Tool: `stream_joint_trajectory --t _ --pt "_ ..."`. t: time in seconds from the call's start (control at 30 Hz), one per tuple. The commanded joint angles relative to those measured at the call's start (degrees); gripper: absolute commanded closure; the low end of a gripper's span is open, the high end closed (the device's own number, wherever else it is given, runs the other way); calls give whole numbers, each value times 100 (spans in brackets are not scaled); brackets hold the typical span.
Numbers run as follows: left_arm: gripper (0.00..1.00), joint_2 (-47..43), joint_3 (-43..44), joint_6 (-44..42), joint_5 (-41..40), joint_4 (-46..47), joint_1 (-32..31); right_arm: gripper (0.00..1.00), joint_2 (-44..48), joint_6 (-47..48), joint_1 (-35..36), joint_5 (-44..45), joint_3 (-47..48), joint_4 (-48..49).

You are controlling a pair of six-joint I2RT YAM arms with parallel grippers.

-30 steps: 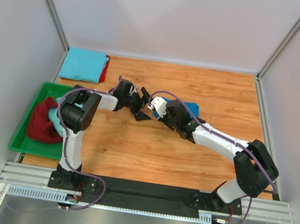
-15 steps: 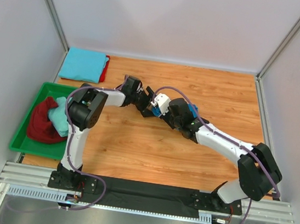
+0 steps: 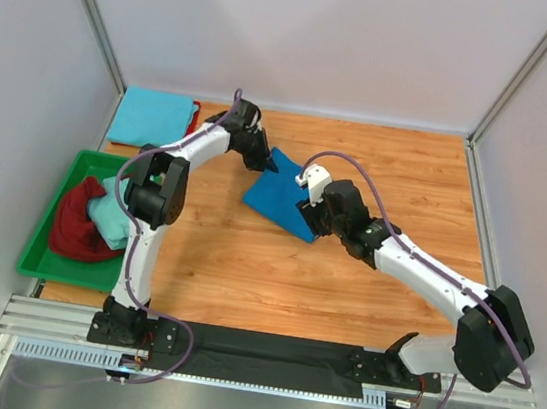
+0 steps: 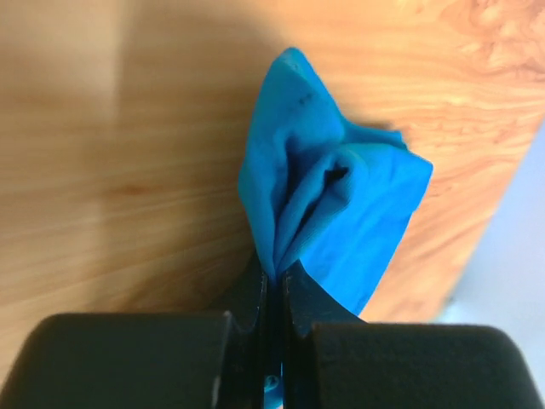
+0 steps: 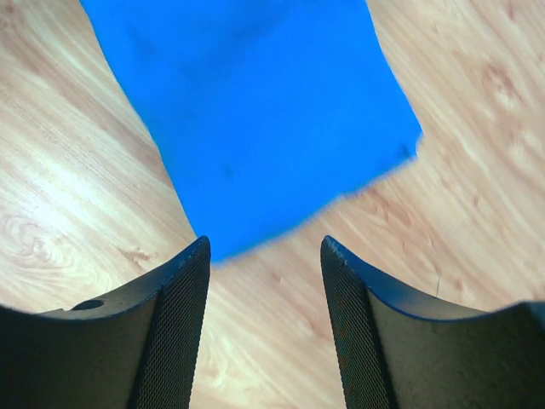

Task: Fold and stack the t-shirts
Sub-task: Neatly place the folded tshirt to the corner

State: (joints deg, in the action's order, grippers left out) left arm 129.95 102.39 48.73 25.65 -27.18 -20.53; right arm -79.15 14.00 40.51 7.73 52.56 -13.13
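Note:
My left gripper holds the royal blue t-shirt and needs to go up and carry it over the sky blue t-shirt (image 3: 152, 116), which lies to the gripper's left in the top view. It should let go there.
The royal blue t-shirt (image 3: 277, 193) lies folded and flat on the wooden table, also shown in the right wrist view (image 5: 255, 111). My left gripper (image 3: 265, 162) is shut on its far corner, and the cloth bunches up between the jaws (image 4: 274, 274) in the left wrist view (image 4: 336, 200). My right gripper (image 3: 309, 216) is open at the shirt's near right edge. Only bare wood shows between its fingers (image 5: 266, 249). A sky blue t-shirt (image 3: 152, 116) lies folded on a red one (image 3: 193, 125) at the back left.
A green tray (image 3: 38, 246) at the left edge holds a maroon t-shirt (image 3: 77, 224) and a pale aqua one (image 3: 111, 215). White walls enclose the table on three sides. The arms' rail runs along the near edge.
The left gripper closed on the blue shirt and moved toward the far left with it. The right gripper opened, let the shirt go and drew back. The shirt now lies spread flat.

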Motion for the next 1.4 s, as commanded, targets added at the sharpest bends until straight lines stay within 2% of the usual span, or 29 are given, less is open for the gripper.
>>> stream_joint_trajectory --t 0.0,0.07,0.1,0.23,0.27,0.5,0.57,0.7,1.1,1.37 --pt "100 -339 667 -2047 -622 -1508 330 44 400 -765 -70 177 -96 -497" --pt "100 -251 1132 -2428 -867 -2086 505 44 611 -951 -78 177 -210 -586" --pt "100 -216 1273 -2856 -930 -2220 550 44 673 -1074 -79 124 -237 -664" --pt "100 -32 1967 -3657 -1553 -2800 787 44 980 -1250 -79 62 -430 -648" --pt "100 -40 2047 -3791 -1911 -2828 823 45 1007 -1251 -87 45 -474 -630" --pt "100 -48 2856 -4863 -2976 -2960 1174 47 1121 -1294 -78 -148 -623 -700" --pt "100 -145 2848 -5284 -3336 -2794 1210 47 1174 -1303 -79 -236 -659 -726" --pt "100 -164 3066 -5532 -3602 -2503 1367 47 1201 -1268 -87 -333 -676 -753" --pt "100 74 3980 -5488 -3672 -1826 1763 48 1078 -1057 -79 -465 -562 -850" --pt "100 -31 3991 -5795 -3611 -1712 1843 49 937 -1048 -140 -509 -527 -770"
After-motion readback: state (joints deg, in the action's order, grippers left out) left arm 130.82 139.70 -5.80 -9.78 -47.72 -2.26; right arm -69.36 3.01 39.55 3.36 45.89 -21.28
